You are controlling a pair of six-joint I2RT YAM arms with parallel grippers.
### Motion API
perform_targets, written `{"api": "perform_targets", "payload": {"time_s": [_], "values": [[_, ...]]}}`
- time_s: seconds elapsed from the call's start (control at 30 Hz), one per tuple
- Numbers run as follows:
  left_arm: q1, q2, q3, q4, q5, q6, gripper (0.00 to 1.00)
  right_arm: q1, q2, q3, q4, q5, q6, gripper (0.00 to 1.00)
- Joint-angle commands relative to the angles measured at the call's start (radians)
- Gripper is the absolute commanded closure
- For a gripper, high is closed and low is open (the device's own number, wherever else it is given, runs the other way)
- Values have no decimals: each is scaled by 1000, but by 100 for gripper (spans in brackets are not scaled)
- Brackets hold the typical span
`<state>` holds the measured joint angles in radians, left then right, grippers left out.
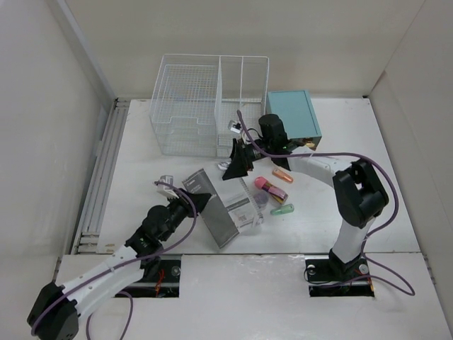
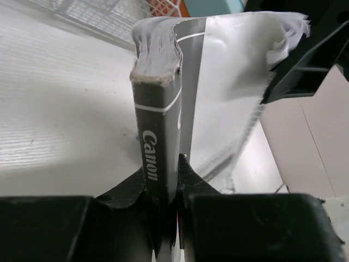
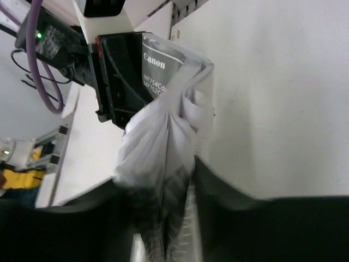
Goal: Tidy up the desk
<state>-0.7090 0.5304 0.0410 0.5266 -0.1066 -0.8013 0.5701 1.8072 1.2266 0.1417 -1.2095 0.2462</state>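
Observation:
My left gripper moves outward and to the right in the top view to the basket's narrow section [image 1: 245, 88] next. It releases the booklet [image 1: 223, 209] there because that section is empty.
A grey-and-white Canon booklet [image 1: 223, 209] is held up off the desk [image 1: 141, 177] between my two arms. My left gripper [image 1: 198, 202] is shut on its spine; in the left wrist view the dark spine [image 2: 158, 109] runs straight into the jaws of the left gripper [image 2: 162, 185]. My right gripper [image 1: 237, 164] is at the booklet's far edge. In the right wrist view crumpled white pages [image 3: 163, 136] lie blurred and loose between the spread jaws of the right gripper [image 3: 166, 202].
A white wire basket [image 1: 205, 106] stands at the back, with a teal-topped box [image 1: 294, 113] to its right. Beside the booklet lie an orange tube [image 1: 282, 173], a pink item [image 1: 270, 187] and a green one [image 1: 282, 210]. Pale panels wall the desk.

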Motion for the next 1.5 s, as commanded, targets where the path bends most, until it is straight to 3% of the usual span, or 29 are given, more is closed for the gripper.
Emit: {"api": "perform_targets", "payload": {"time_s": [0.0, 0.03, 0.07, 0.1, 0.27, 0.37, 0.4, 0.47, 0.5, 0.53, 0.57, 0.63, 0.7, 0.73, 0.77, 0.83, 0.87, 0.9, 0.93, 0.97, 1.13, 1.3, 1.47], "values": [[-9, -52, 23, 118, 137, 22, 100, 31, -12, 5, 95, -84, -1, 46], [-9, -69, 54, 90, 137, 33, 100, 31, -29, 5, 95, -70, -1, 35], [-9, -107, 74, 29, 137, 49, 100, 21, -40, 5, 95, -70, -1, 6], [-9, -127, 97, -9, 127, 63, 100, 10, -54, 5, 95, -59, -13, 0], [-9, -173, 333, -221, 62, 161, 100, -85, -217, 56, 18, 42, -74, 0], [-9, -124, 439, -261, 62, 211, 100, -154, -311, 135, -184, 144, -241, 0], [-9, -101, 511, -261, 62, 241, 100, -173, -336, 161, -309, 262, -304, 0], [-9, -5, 591, -272, 73, 266, 100, -173, -390, 201, -384, 454, -420, 0], [-9, 35, 676, -272, 90, 284, 100, -173, -452, 215, -396, 572, -439, 0], [-9, 77, 719, -272, 90, 318, 100, -173, -485, 215, -366, 820, -450, 0], [-18, 164, 764, -281, 90, 333, 100, -173, -518, 197, -338, 925, -473, 0], [-29, 256, 886, -281, 59, 367, 100, -196, -610, 140, -289, 1095, -507, 0], [-29, 397, 962, -248, 30, 434, 100, -249, -649, 119, -289, 1040, -507, 0], [-29, 448, 1046, -247, -2, 454, 100, -272, -681, 119, -310, 1003, -487, 12], [-29, 498, 1091, -247, -21, 473, 100, -303, -698, 105, -320, 972, -463, 64], [-38, 649, 1181, -238, -88, 523, 100, -303, -738, 62, -320, 1017, -399, 94], [-38, 696, 1264, -238, -109, 534, 100, -329, -785, 38, -300, 1030, -398, 96], [-38, 782, 1299, -228, -142, 545, 100, -340, -807, 12, -288, 1030, -389, 80], [-38, 825, 1333, -215, -163, 545, 100, -351, -824, -8, -287, 1030, -389, 56], [-38, 864, 1396, -206, -221, 580, 100, -364, -848, -39, -275, 1030, -389, 44], [-38, 1087, 1548, -154, -300, 657, 100, -484, -868, -94, -248, 986, -347, 46], [-60, 1227, 1710, -145, -450, 746, 100, -493, -868, -104, -238, 986, -338, 46], [-69, 1318, 1786, -119, -459, 830, 100, -493, -868, -113, -229, 976, -338, 46]]}}
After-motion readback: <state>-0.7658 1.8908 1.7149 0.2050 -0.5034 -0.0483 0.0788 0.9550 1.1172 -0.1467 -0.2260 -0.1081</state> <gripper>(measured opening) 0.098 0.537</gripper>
